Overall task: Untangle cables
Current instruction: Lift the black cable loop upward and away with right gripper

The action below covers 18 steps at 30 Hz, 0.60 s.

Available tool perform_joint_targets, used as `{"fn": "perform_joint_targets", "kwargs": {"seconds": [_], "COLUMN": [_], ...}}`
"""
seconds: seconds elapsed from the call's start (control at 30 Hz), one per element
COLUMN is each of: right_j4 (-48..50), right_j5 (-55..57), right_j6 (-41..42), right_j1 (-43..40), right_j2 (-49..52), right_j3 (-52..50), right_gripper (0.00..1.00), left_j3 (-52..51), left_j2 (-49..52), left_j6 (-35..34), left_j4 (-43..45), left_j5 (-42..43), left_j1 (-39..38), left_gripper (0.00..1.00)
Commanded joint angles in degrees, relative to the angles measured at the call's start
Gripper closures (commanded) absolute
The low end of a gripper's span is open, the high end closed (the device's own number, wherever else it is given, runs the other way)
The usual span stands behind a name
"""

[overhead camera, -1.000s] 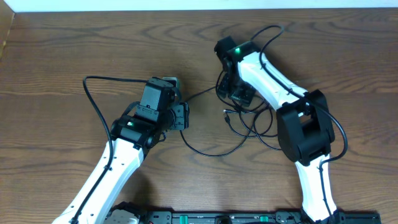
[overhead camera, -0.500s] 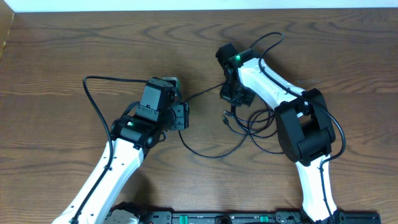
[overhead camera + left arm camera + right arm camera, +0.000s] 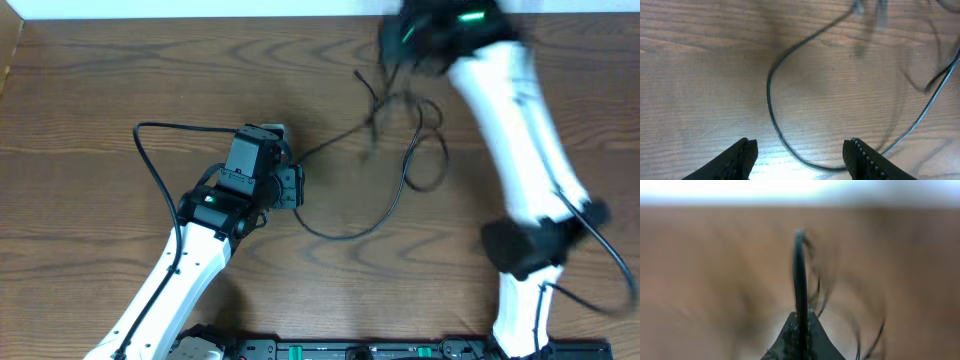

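Note:
The black cable piece is raised near the table's far edge, so next my right gripper should move back and down to the long curve's near bend (image 3: 352,237) and release.
The cables (image 3: 345,236) are thin dark strands: one long curve runs over the wood from my left gripper (image 3: 297,187) toward loose loops at centre right, which rise to my right gripper (image 3: 397,42) near the table's far edge, blurred by motion. In the right wrist view my right gripper (image 3: 800,316) is shut on a black cable (image 3: 799,270) that stands straight up out of the jaws, with more strands hanging behind. Seen from the left wrist, my left gripper (image 3: 800,146) is open low over the table, and a cable (image 3: 769,100) curves between its fingers without touching them.
The left arm's own thicker black cable (image 3: 140,130) loops out to the left. The right arm (image 3: 520,130) stretches across the right side of the table. A white strip (image 3: 200,8) runs along the far edge, a black rail (image 3: 350,350) along the front.
My right gripper has shut on a cable and swung up toward the far edge, pulling the tangle with it and stretching the strands. The left arm has not moved.

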Motion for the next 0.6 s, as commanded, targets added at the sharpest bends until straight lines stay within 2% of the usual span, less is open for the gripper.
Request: {"fn": "perform_joint_targets", "kwargs": {"seconds": [0.0, 0.2, 0.43, 0.57], "right_j4": [3.4, 8.7, 6.2, 8.5], "right_j5": [-5.5, -14.4, -14.3, -14.5], "right_j6": [0.0, 2.8, 2.4, 3.2], "right_j1": [-4.5, -9.1, -9.7, -9.7], "right_j2": [-6.1, -10.4, -10.8, -10.8], "right_j3": [11.3, 15.1, 14.7, 14.7], "right_gripper": [0.99, 0.99, 0.99, 0.99], "left_j3": [1.1, 1.1, 1.1, 1.1], "left_j2": [-0.4, -0.4, -0.4, -0.4], "left_j6": [-0.3, -0.3, -0.3, -0.3], "left_j4": [0.2, 0.7, 1.3, 1.3], "left_j5": [-0.9, -0.9, 0.2, 0.3], "left_j1": [0.2, 0.2, 0.2, 0.1], "left_gripper": [0.39, 0.4, 0.39, 0.4]}}
